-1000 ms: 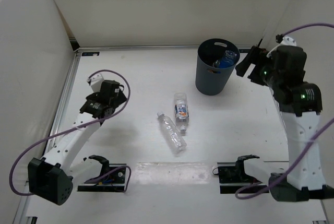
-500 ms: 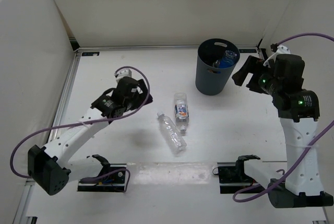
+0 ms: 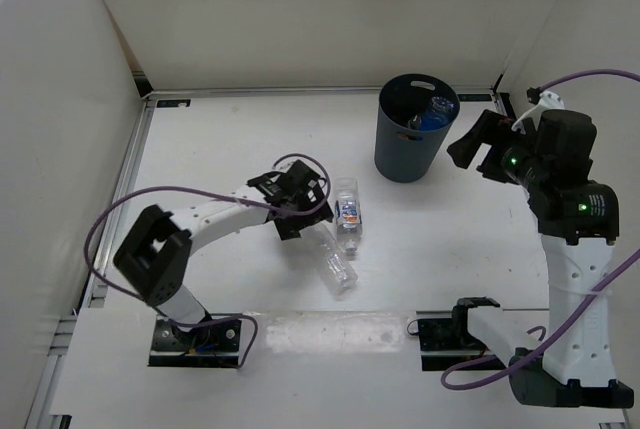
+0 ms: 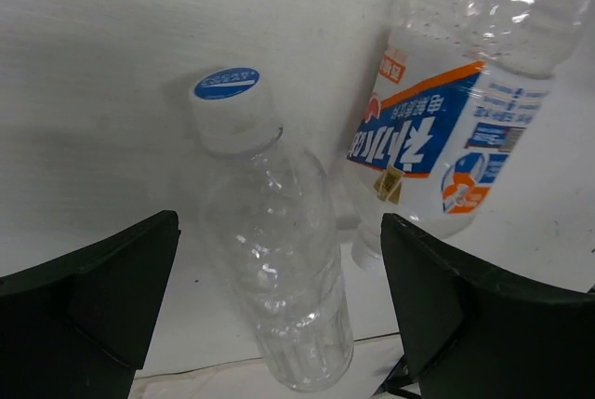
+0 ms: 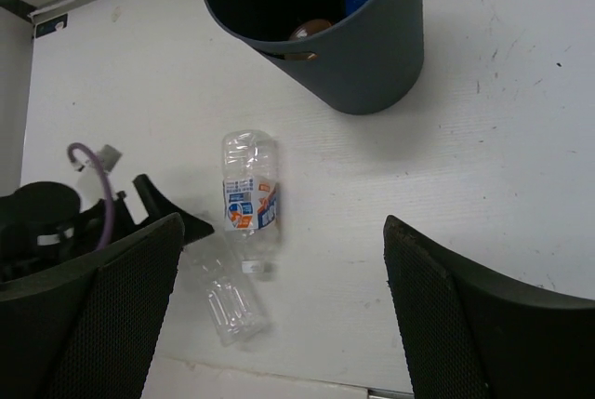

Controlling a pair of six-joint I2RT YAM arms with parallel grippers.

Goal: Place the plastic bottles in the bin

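The plain bottle's upper body is beneath my left gripper, between the open fingers. So my left gripper will next lower onto it below the white cap and close.
The plain clear bottle with a white cap lies on the table, and the orange-blue labelled bottle lies just beside it. My left gripper is open, low over the plain bottle, with one finger on each side of it near the cap; the labelled bottle lies to its right. The blue-tinted bottle is inside the dark grey bin. My right gripper is open and empty, raised to the right of the bin. Both table bottles show below it.
White walls enclose the table at the back and left. A metal rail runs along the left edge. The arm bases and purple cables sit at the near edge. My left arm shows at the left of the right wrist view.
My left arm has swung right from the left side of the table to the two lying bottles. My right gripper has shifted slightly beside the bin. The bottles have not moved.
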